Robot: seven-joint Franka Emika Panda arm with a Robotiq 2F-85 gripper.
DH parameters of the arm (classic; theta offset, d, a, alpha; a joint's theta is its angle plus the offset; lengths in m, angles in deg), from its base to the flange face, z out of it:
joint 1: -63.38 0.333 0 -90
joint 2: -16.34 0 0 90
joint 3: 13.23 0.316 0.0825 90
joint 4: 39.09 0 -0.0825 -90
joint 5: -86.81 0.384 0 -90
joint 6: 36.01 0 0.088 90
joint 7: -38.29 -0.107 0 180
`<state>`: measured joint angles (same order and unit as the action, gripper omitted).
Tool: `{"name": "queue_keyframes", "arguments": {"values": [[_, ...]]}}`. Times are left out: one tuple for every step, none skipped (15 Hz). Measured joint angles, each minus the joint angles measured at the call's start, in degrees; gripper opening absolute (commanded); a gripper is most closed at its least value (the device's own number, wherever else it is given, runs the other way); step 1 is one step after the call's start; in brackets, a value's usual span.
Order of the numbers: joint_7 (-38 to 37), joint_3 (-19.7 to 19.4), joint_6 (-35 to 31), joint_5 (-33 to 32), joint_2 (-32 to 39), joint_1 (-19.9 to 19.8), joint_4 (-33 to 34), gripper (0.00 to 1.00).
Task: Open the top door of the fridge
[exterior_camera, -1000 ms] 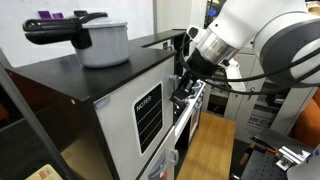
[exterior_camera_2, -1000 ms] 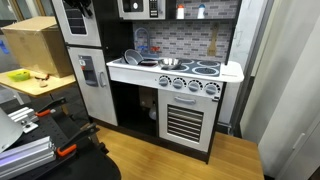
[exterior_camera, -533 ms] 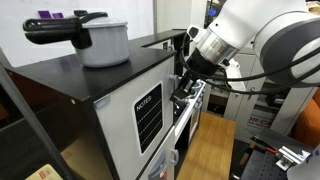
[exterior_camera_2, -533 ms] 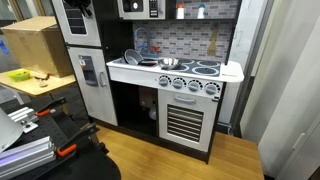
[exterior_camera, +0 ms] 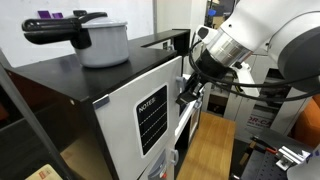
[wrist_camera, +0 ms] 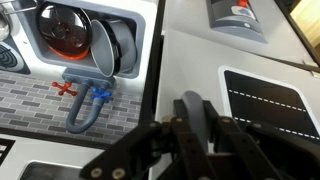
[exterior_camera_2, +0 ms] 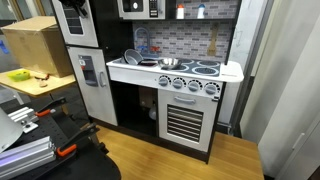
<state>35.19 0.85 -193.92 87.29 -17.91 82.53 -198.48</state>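
Note:
I should next pull the grey handle away from the cabinet in a wide arc with my gripper, because the white door (exterior_camera: 120, 125) is only a little way out from the cabinet.
In an exterior view the fridge (exterior_camera: 70, 85) is a small box with a black flat top. Its white top door (exterior_camera: 120, 125) bears the black NOTES sticker (exterior_camera: 150, 118). The door's right edge stands a little out from the cabinet. My gripper (exterior_camera: 188, 92) is at that edge. In the wrist view my gripper (wrist_camera: 197, 122) is shut on the grey handle (wrist_camera: 192, 108) of the white door (wrist_camera: 185, 55), with the sticker (wrist_camera: 270, 100) to the right. My gripper shows at the top left in the exterior view of the play kitchen.
A grey pot (exterior_camera: 100, 42) with a black handle stands on the fridge top. The wrist view shows a pot (wrist_camera: 85, 35) and a faucet (wrist_camera: 85, 100) on grey brick. An exterior view shows a play kitchen (exterior_camera_2: 175, 75) and a cardboard box (exterior_camera_2: 35, 45).
My gripper has moved a little to the right with the handle, and the top door's handle edge has swung out slightly from the fridge.

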Motion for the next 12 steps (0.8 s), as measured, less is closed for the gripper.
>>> {"name": "queue_keyframes", "arguments": {"values": [[-0.64,0.38,1.3,0.0,-0.79,0.11,-0.1,0.05],[-1.29,0.77,2.35,0.0,-1.53,0.13,-0.25,0.05],[-2.12,1.19,3.33,0.0,-2.19,0.19,-0.36,0.05],[-2.91,1.61,4.2,0.0,-2.85,0.21,-0.5,0.05],[-3.7,2.02,5.16,0.0,-3.47,0.25,-0.6,0.05],[-4.57,2.43,5.96,0.0,-4.09,0.31,-0.72,0.05],[-5.34,2.79,6.76,0.0,-4.74,0.44,-0.91,0.05],[-6.15,3.21,7.64,0.0,-5.39,0.56,-1.02,0.05],[-7.09,3.72,8.5,0.0,-6.13,0.68,-1.19,0.05],[-8.12,4.26,9.5,0.0,-6.89,0.85,-1.34,0.05],[-9.38,4.96,10.43,0.0,-7.74,0.94,-1.53,0.05],[-10.84,5.83,11.48,0.0,-8.67,1.02,-1.75,0.05]]}}
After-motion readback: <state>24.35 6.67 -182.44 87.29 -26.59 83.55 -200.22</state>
